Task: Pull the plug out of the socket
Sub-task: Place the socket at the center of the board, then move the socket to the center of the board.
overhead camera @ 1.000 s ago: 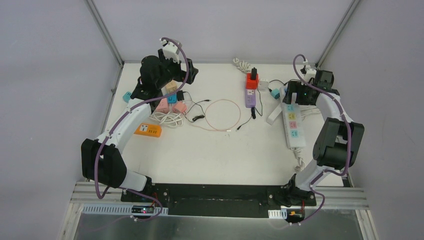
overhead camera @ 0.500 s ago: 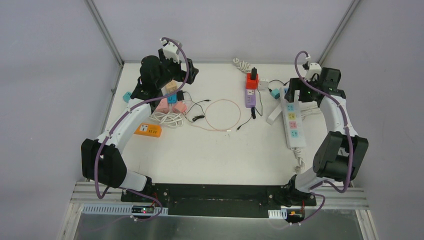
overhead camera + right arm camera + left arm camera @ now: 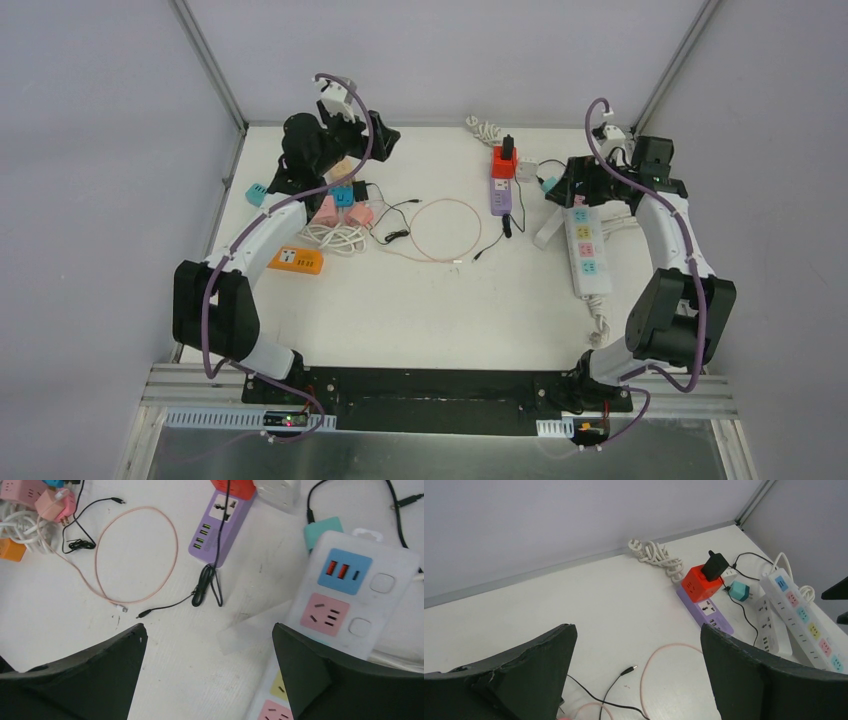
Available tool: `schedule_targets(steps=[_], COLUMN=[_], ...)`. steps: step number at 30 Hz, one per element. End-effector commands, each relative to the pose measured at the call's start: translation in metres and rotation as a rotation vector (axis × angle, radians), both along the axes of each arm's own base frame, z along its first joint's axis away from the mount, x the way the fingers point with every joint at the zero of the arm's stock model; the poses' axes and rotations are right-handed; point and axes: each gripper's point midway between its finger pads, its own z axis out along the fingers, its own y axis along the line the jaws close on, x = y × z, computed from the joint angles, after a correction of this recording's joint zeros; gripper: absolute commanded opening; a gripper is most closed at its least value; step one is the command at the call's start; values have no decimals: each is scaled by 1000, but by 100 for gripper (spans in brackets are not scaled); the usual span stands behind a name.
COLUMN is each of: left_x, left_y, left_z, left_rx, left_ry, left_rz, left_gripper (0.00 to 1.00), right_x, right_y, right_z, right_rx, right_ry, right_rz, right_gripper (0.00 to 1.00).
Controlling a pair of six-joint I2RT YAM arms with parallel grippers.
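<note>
The purple power strip's near end [image 3: 500, 207] [image 3: 208, 548] is below my right gripper, to its left in the top view, so I will move that gripper across and down over it next.
A black plug [image 3: 508, 146] sits in a red cube socket [image 3: 504, 163] at the far end of a purple power strip [image 3: 500, 195]. The left wrist view has the plug [image 3: 715, 565] on the red cube [image 3: 699, 583] far off to the right. Only the cube's lower edge [image 3: 232, 486] and the purple strip [image 3: 220, 527] show in the right wrist view. My left gripper [image 3: 378, 138] [image 3: 636, 627] hangs open at the back left, well away from the plug. My right gripper [image 3: 562, 183] [image 3: 208, 626] is open, just right of the purple strip, holding nothing.
A white strip with coloured outlets [image 3: 585, 245] lies under the right arm, a teal adapter [image 3: 551, 186] beside it. A pink cable loop [image 3: 440, 230] and thin black leads lie mid-table. Pink adapters [image 3: 340, 212], an orange socket [image 3: 296, 260] and a coiled white cord [image 3: 485, 128] lie around.
The right arm has swung its gripper left, from over the white strip toward the purple strip. The left arm has shifted slightly toward the back. Both grippers stayed open.
</note>
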Motion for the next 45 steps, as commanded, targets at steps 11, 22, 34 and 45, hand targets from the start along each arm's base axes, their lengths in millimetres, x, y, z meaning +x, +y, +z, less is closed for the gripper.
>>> schedule_targets(steps=[11, 22, 34, 45], left_x=[3, 4, 5, 0], left_y=[-7, -10, -4, -3], left_z=[22, 22, 19, 22], left_rx=[-105, -127, -90, -86], left_ry=[-61, -60, -61, -73], left_rz=[-62, -73, -45, -46], left_gripper=[99, 99, 99, 99], right_x=[-7, 43, 96, 105], right_y=[97, 135, 115, 115], right_z=[-14, -46, -98, -137], right_rx=[-87, -274, -407, -402], right_ry=[-16, 2, 45, 140], right_rz=[242, -15, -374, -323], right_gripper=[100, 99, 91, 70])
